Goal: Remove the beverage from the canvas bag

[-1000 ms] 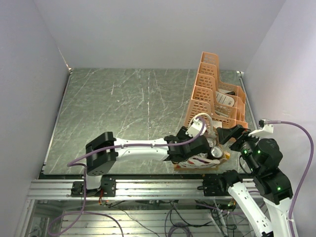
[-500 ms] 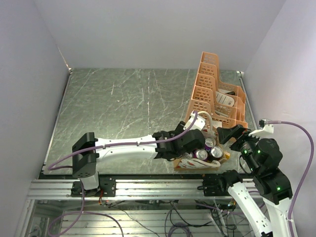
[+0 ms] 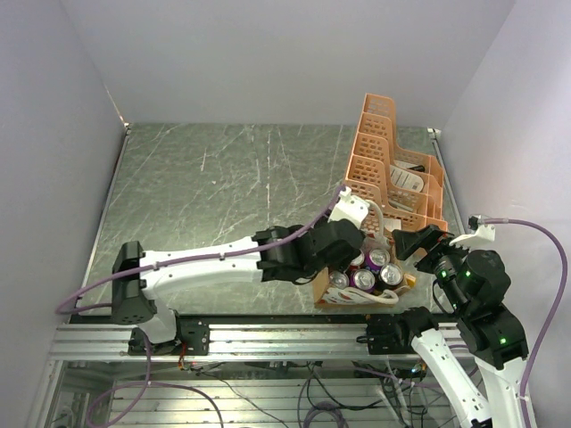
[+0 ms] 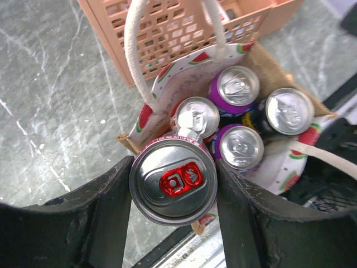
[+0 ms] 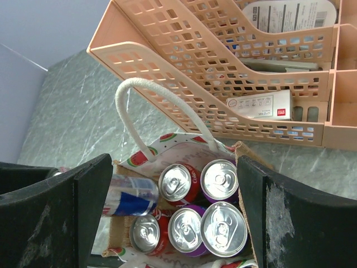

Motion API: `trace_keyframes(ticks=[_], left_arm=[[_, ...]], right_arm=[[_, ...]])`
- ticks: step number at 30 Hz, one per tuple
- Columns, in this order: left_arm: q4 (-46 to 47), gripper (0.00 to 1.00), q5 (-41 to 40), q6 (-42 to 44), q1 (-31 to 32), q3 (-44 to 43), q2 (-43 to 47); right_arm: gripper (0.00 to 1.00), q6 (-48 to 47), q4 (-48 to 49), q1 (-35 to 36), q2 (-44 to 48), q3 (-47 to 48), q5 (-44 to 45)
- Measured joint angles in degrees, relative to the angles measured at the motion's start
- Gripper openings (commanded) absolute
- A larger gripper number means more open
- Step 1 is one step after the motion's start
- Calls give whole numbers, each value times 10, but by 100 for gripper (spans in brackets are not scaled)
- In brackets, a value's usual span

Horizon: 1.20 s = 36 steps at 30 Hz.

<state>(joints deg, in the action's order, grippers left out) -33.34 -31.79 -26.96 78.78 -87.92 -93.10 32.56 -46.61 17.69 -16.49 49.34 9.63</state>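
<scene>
My left gripper will next swing across, outward and down to release the can with the red tab on the empty far tabletop. The empty far tabletop is to the gripper's left in the top view.
The canvas bag (image 3: 350, 297) stands at the table's near right edge, with white loop handles and watermelon-print sides (image 4: 167, 78). Several upright cans stand in it (image 5: 219, 178). My left gripper (image 4: 173, 184) is shut on a can with a red tab (image 4: 173, 180) and holds it above the bag's left corner. In the top view the left gripper (image 3: 346, 256) is just left of the bag. A blue and silver can (image 5: 131, 195) at the bag's left edge seems to be that same can. My right gripper (image 5: 175, 223) is open and empty above the bag, and it shows at the bag's right side in the top view (image 3: 417, 242).
An orange plastic lattice rack (image 3: 388, 169) with packets in it stands right behind the bag, touching its far side (image 5: 223, 67). The table's front edge and metal rail (image 3: 268, 334) lie just near of the bag. Grey marbled tabletop (image 3: 223, 187) spreads to the left.
My left gripper has risen out of the bag and drawn back to the left with the can in it. The cans in the bag now show. The right arm has not moved.
</scene>
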Motion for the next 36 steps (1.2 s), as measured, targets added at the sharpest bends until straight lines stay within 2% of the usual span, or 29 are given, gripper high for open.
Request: trace_keyframes(ticks=[7,12,20,26,32,36], left_arm=[[1,7,48,-11,-8,-3,82],[0,7,77,-22,-45,-3,145],[-37,7,71,-33,-90,6,203],[-113,7,2,-58,-117,59,263],[-186,7,-99,-96,-136,150,335],[-198,7,-151,-109,-168,223,373]], right_arm=[[93,0,0,0,0,0,-2],[93,0,0,-3,0,-2,-2],[93,0,0,-4,0,-3,-5],[93,0,0,-5,0,-3,-9],[92,0,0,-10,-1,-3,-14],[92,-1,0,-11,-1,-3,-15]])
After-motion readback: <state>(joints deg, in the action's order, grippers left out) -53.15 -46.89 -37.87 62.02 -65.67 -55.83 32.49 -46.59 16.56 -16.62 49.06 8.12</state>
